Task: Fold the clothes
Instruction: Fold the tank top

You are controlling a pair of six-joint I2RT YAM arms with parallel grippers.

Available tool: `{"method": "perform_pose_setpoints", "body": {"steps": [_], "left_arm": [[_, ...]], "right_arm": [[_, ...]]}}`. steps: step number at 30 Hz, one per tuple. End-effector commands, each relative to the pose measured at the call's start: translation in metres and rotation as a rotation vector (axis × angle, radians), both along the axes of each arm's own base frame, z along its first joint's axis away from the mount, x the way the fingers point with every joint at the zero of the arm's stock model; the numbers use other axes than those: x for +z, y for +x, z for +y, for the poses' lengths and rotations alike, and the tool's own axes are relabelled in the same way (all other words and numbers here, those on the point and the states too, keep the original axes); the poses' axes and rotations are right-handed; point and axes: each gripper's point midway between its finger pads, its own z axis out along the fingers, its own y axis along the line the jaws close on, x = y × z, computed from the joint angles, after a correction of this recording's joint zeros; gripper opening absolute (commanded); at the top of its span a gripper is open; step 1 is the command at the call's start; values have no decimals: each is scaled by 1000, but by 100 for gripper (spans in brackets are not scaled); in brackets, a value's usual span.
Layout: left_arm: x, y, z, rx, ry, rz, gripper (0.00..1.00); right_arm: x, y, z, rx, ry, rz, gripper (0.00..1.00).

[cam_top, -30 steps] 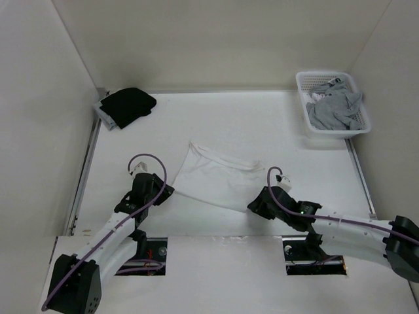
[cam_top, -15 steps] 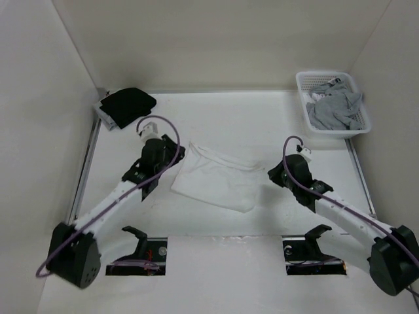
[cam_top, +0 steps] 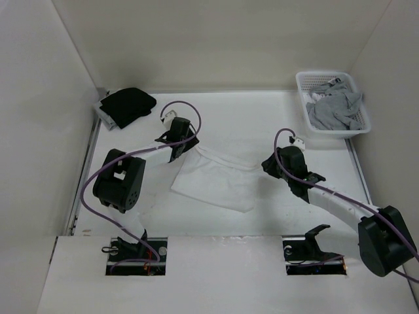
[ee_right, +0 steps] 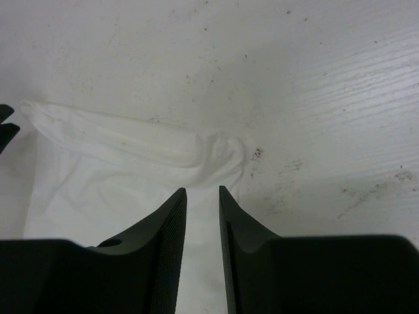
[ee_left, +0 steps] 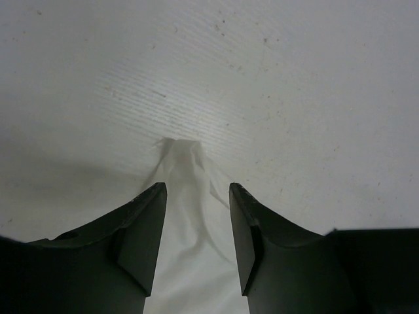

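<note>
My left gripper lowers and moves outward to the tank top's pointed corner next, then closes on that corner.
The clothes, a white tank top (cam_top: 216,178), lie flat and folded near the middle of the table. My left gripper (cam_top: 179,149) hovers at the top's far left corner. In the left wrist view its jaws (ee_left: 196,188) stand open, with the fabric (ee_left: 190,235) lying between them and running out to a pointed corner. My right gripper (cam_top: 270,167) is at the top's far right corner. In the right wrist view its jaws (ee_right: 202,190) stand narrowly open over the fabric (ee_right: 131,176), whose bunched corner lies just ahead.
A white basket (cam_top: 308,78) holding a grey garment (cam_top: 334,108) stands at the far right. A black garment (cam_top: 127,104) lies at the far left corner. White walls close in the table on the left, back and right.
Both arms have swung from the top's near corners out to its far corners. The top's outline has hardly changed in the last half second.
</note>
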Motion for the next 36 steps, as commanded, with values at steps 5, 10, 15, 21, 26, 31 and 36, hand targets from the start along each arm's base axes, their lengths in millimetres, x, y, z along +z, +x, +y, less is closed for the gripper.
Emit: {"method": "perform_pose_setpoints", "body": {"steps": [5, 10, 15, 21, 26, 31, 36], "left_arm": [[16, 40, 1, 85, 55, -74, 41], [1, 37, 6, 82, 108, -34, 41], [-4, 41, 8, 93, 125, -34, 39], [-5, 47, 1, 77, 124, -33, 37], [3, 47, -3, 69, 117, -47, 34], [2, 44, -9, 54, 116, -45, 29], [3, 45, -9, 55, 123, -49, 18]], "right_arm": [[23, 11, 23, 68, 49, -91, 32], [29, 10, 25, 81, 57, -107, 34], [25, 12, 26, 86, 56, -98, 34], [7, 17, 23, 67, 16, -57, 41], [8, 25, 20, 48, -17, -64, 42], [7, 26, 17, 37, -33, -66, 43], [6, 27, 9, 13, -47, -71, 45]]}}
